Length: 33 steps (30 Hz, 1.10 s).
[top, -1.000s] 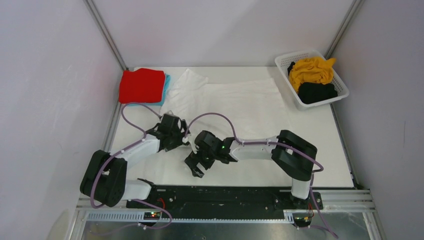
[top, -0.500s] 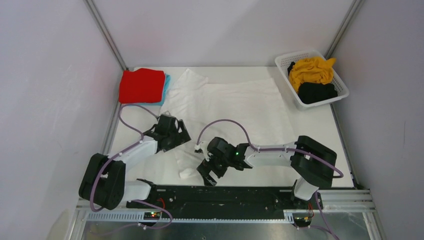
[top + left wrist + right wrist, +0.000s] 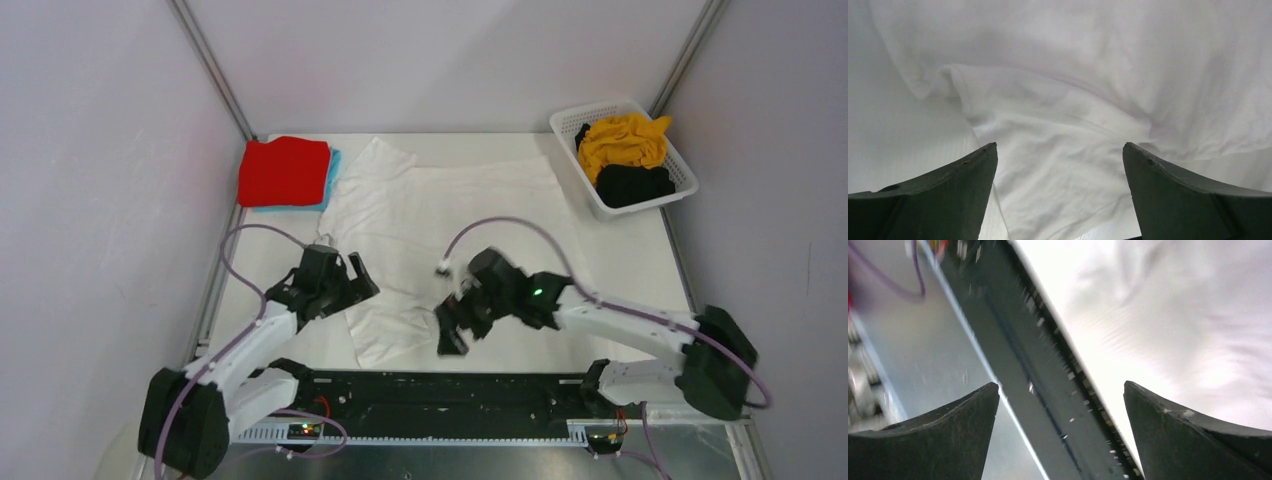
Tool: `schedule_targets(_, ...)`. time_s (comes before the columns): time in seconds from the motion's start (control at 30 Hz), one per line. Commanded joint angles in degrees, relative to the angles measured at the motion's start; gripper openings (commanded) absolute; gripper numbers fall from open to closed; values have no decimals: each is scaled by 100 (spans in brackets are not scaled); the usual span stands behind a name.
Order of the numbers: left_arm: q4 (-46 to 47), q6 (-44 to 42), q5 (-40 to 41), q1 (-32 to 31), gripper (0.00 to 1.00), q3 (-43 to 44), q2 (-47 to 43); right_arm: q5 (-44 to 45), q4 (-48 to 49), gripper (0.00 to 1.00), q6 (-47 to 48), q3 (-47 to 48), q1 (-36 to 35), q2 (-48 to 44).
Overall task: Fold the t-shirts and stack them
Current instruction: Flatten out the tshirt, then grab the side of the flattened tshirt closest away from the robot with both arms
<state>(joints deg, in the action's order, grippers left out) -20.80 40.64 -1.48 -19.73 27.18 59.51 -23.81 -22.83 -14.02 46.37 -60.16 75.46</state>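
Observation:
My left gripper should next move back and down onto the loose flap's near corner point(image 3: 363, 361) and close there, as that corner is below it, toward my base.
A white t-shirt point(image 3: 450, 210) lies spread and wrinkled across the middle of the table, with a loose flap reaching the near edge. At the back left, a folded red t-shirt point(image 3: 285, 170) rests on a light blue one point(image 3: 334, 165). My left gripper point(image 3: 358, 283) hovers open over the white shirt's near left part. In the left wrist view there is only white cloth point(image 3: 1058, 100) between the spread fingers of the left gripper point(image 3: 1059, 147). My right gripper point(image 3: 448, 335) is open and empty at the shirt's near edge. The blurred right wrist view shows the right gripper point(image 3: 1061, 385) above the table's front rail.
A white slotted basket point(image 3: 575, 118) at the back right holds a mustard yellow t-shirt point(image 3: 622, 140) and a black one point(image 3: 635, 185). The black base rail point(image 3: 450, 385) runs along the near table edge. Grey walls close in the left, back and right.
The left arm has drawn back slightly toward the near edge, and the right arm rose and swung out to the right. A near flap of the white shirt now lies uncovered. Both grippers stayed open.

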Motion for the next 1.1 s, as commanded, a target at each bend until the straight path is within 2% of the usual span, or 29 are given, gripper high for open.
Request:
schedule_targets(0.0,-789,245,542,-114,100,113,-894,652,9,99,-830,-8,1331,-1040)
schedule_targets(0.1,-1068,387,929,-384,100,243,-1210,744,-51,99,-1327,-214,2659,-1378)
schedule_targets(0.23,-1334,405,1044,-1067,100,565,-1245,1380,-601,99,-1700,-232,3948,-1426)
schedule_targets(0.37,-1728,576,1201,-2240,100,856,-981,2820,-1081,99,-1846,-415,5010,-1695)
schedule_targets(0.43,-2067,761,1295,-2883,100,911,-863,3111,-1192,99,-1899,-616,5443,-1943)
schedule_targets(0.53,-2320,1147,1281,-3726,100,767,-813,2857,-1125,99,-1772,-868,6097,-2226)
schedule_targets(0.67,-2585,1489,1103,-4073,92,545,-629,2538,-1043,100,-1694,-983,6366,-2272)
schedule_targets(0.87,-2840,1885,1286,-4127,81,337,-488,2462,-1007,99,-1635,-1059,6385,-2238)
schedule_targets(0.97,-2837,1996,1388,-4123,67,369,-190,2461,-998,99,-1626,-1068,6385,-2252)
schedule_targets(1.07,-2827,2078,1482,-4124,62,384,238,2532,-995,99,-1641,-1098,6392,-2297)
